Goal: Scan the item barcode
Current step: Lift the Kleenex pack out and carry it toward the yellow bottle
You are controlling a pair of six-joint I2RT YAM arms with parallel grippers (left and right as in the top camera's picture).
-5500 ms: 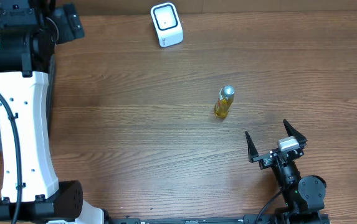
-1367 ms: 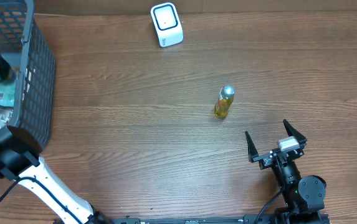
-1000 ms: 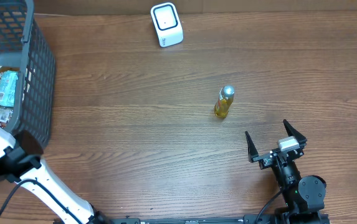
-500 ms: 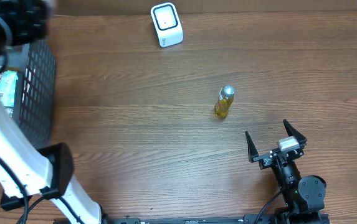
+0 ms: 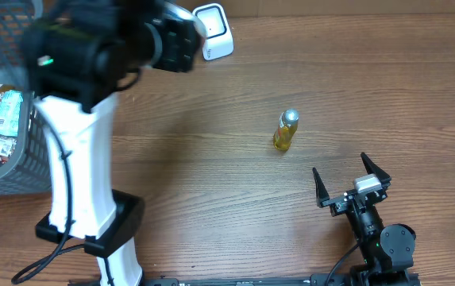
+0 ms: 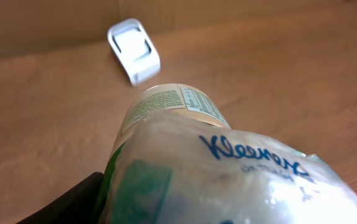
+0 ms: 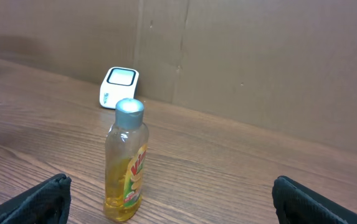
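Observation:
I will move my left gripper back and down next to release the pack on the bare tabletop point(image 5: 249, 164) beside the dish-soap bottle, because that spot is below and back from my left gripper.
My left gripper point(image 5: 186, 33) hangs blurred at the back of the table, just left of the white scanner point(image 5: 213, 32). It is shut on a clear-wrapped Kleenex pack point(image 6: 228, 168) with a green patch and a printed label on its far end. In the left wrist view the pack fills the lower frame and hides most of the gripper point(image 6: 184, 214); one black finger point(image 6: 72, 202) shows at its left. The scanner point(image 6: 133, 50) lies ahead of the pack. My right gripper point(image 5: 352, 181) rests open near the front edge, holding nothing.
A yellow dish-soap bottle point(image 5: 286, 131) with a grey cap stands upright between the right gripper and the scanner; the same bottle point(image 7: 127, 168) shows in the right wrist view. A grey mesh basket point(image 5: 5, 171) with several packets sits at the left edge.
The left arm has swung from over the basket at the left toward the scanner, carrying the Kleenex pack. The right arm and the bottle have not moved.

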